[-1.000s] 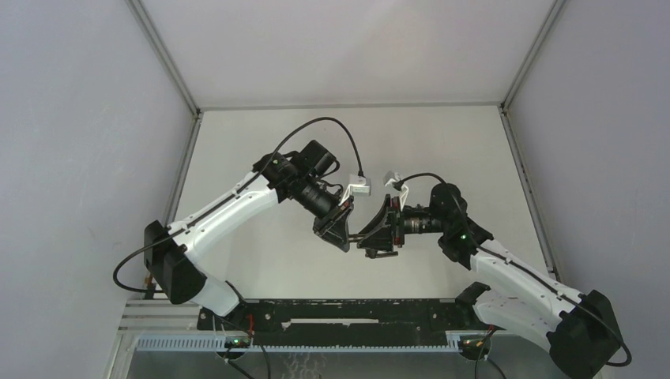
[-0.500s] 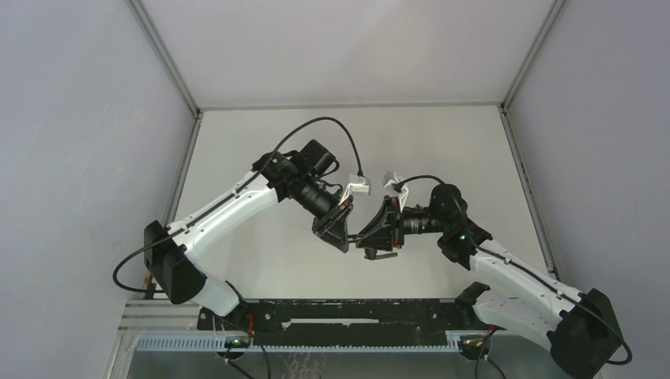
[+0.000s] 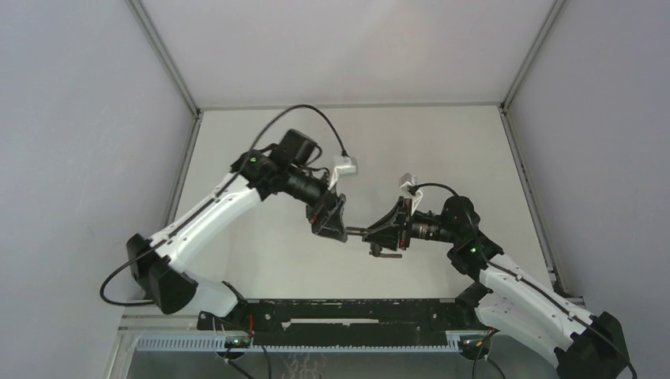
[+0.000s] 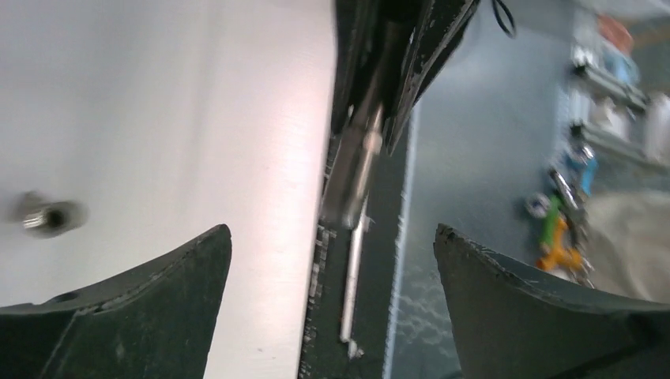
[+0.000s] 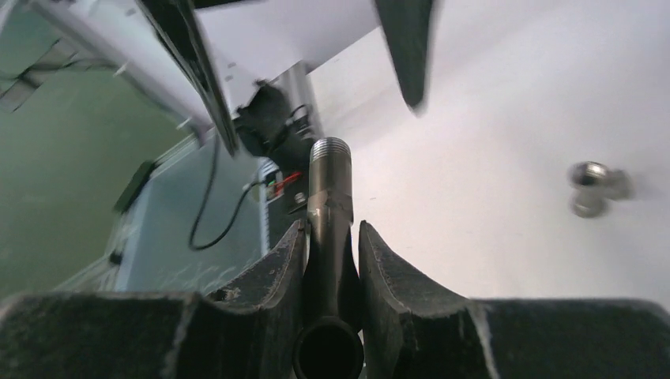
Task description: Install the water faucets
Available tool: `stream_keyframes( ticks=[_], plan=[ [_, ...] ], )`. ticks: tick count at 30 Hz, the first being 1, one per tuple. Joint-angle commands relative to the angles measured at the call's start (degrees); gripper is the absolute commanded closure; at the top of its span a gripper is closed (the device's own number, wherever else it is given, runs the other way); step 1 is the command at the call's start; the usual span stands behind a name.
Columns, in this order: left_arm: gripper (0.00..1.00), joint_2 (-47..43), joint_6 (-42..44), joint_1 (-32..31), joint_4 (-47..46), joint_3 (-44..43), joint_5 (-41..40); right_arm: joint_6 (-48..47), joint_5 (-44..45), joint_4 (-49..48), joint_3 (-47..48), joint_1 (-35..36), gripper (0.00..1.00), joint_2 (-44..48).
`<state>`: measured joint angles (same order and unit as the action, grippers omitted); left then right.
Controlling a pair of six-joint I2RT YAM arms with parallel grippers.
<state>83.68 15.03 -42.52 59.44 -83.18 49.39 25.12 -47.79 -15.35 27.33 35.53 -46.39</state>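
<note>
My left gripper is above the short stubby fitting, which lies loose on the tabletop. I need to turn my left gripper's open fingers downward next and lower them around the fitting.
My right gripper is shut on the faucet stem, a dull grey metal tube whose threaded end points away from the camera. Seen from above, the right gripper holds the stem level, and its lever handle hangs below. My left gripper is wide open, and the stem sits ahead of its jaws without touching them. From above, the left gripper faces the stem's tip. The short stubby fitting lies loose on the white table, where the left wrist view also shows the fitting.
Grey walls enclose the table on the left, the right and at the back. A black rail with the arm bases runs along the near edge. Camera cables arch above both wrists.
My left gripper has gone from shut to wide open and has drawn back to the upper left, off the stem's tip. The right gripper has moved slightly right with the stem.
</note>
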Motion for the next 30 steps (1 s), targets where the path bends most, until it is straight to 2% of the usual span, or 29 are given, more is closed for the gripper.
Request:
stream_keyframes(
  ticks=[1,5,9,14,16,19,23,26,30],
  plan=[
    [0.0,-11.48,-13.03,7.58,-16.23,5.02,-11.42,0.91,17.72,2.84,-2.15,-1.6,1.0,5.94],
    [0.0,-16.59,-29.76,12.0,-31.82,15.05,-27.83,1.73,35.39,8.18,-4.63,-1.62,1.0,12.11],
    [0.0,-11.26,-36.58,12.3,-29.04,13.32,-39.05,2.1,49.35,14.51,-4.78,-1.44,1.0,17.1],
    [0.02,-1.87,-39.29,9.93,-26.66,11.97,-46.91,0.44,58.48,20.16,-4.56,-1.5,1.0,20.24],
    [0.02,1.03,-38.38,6.93,-26.59,11.5,-52.12,0.37,59.95,21.37,-4.57,-1.57,1.0,20.74],
    [0.07,6.84,-36.64,3.19,-26.01,9.86,-58.2,-0.76,59.04,20.62,-4.86,-1.6,1.0,21.32],
    [0.08,13.09,-36.46,2.09,-26.49,7.79,-57.58,-6.67,52.31,15.15,-7.39,-1.52,1.0,22.93],
    [0.07,17.04,-36.24,2.1,-26.4,6.15,-55.67,-8.29,52.32,13.87,-8.87,-1.6,1.0,24.21],
    [0.16,21.82,-36.13,2.12,-25.37,4.09,-53.22,-7.47,52.21,14.32,-9.72,-1.72,1.0,25.56]
  ],
)
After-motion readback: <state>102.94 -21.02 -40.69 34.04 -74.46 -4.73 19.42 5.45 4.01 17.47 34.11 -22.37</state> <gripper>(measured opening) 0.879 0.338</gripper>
